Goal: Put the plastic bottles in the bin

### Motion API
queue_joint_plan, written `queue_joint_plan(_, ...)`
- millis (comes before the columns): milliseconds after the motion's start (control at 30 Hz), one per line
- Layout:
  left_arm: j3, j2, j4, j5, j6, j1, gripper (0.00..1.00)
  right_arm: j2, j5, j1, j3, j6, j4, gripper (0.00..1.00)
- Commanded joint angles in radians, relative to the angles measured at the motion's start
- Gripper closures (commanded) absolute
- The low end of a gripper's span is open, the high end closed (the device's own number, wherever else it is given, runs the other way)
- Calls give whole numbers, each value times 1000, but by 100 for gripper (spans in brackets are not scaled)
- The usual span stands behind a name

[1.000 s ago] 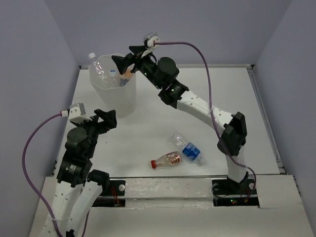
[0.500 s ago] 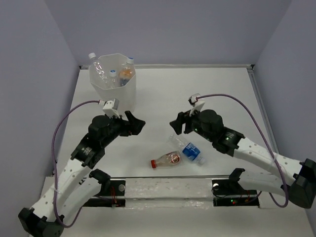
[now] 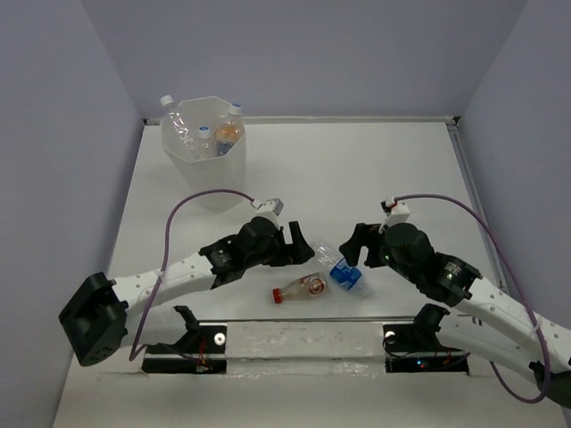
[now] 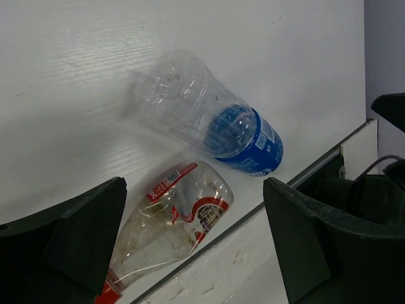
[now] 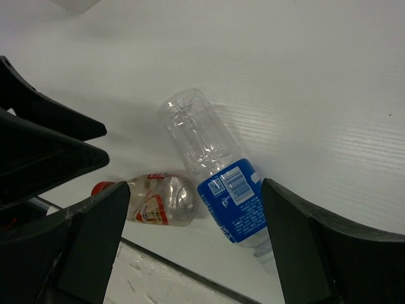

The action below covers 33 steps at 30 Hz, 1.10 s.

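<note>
I will next lower my left gripper toward the right in the top view and close it on the blue-labelled bottle's clear end (image 3: 325, 251) (image 4: 176, 82), which lies free of the red-capped bottle.
Two plastic bottles lie near the table's front edge. One is clear with a blue label (image 3: 342, 270) (image 4: 218, 123) (image 5: 218, 171). The other has a red cap and reddish label (image 3: 302, 287) (image 4: 171, 221) (image 5: 155, 199), and its base touches the first. My left gripper (image 3: 303, 252) (image 4: 196, 253) hovers open just left of them, over the red-capped one. My right gripper (image 3: 354, 251) (image 5: 199, 247) hovers open just right of them, with the blue-labelled bottle below its fingers. Neither holds anything. The white faceted bin (image 3: 189, 169) stands far left and holds several bottles, one of them orange (image 3: 227, 134).
A clear bottle (image 3: 171, 114) sticks out over the bin's left rim. The front rail of the table (image 3: 303, 334) runs just in front of the two lying bottles. The left gripper's black fingers (image 5: 44, 152) show in the right wrist view, close to my right gripper.
The right arm swung from over the bin down to the front of the table. The left arm reached right and forward. Both grippers now hang close over the two lying bottles.
</note>
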Motion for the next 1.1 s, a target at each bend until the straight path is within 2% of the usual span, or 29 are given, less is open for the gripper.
queue_joint_plan(0, 18, 96, 172, -56, -145, -36, 1, -14, 42, -4, -18, 54, -55, 10)
queue_joint_plan(167, 53, 223, 221, -90, -197, -49, 1, -47, 27, -4, -32, 50, -61, 10)
queue_joint_plan(467, 142, 420, 241, -64, -225, -65, 1, -75, -32, -4, -58, 31, -60, 7)
queue_joint_plan(733, 171, 506, 282, -101, -272, -76, 1, -112, -124, -4, -97, 51, -45, 7)
queue_joint_plan(967, 234, 592, 311, -171, -288, -74, 1, -103, -240, -4, -160, 129, -3, 6)
queue_joint_plan(1067, 244, 627, 339, -175, -302, -72, 7, -130, -292, -4, -202, 192, 41, 6)
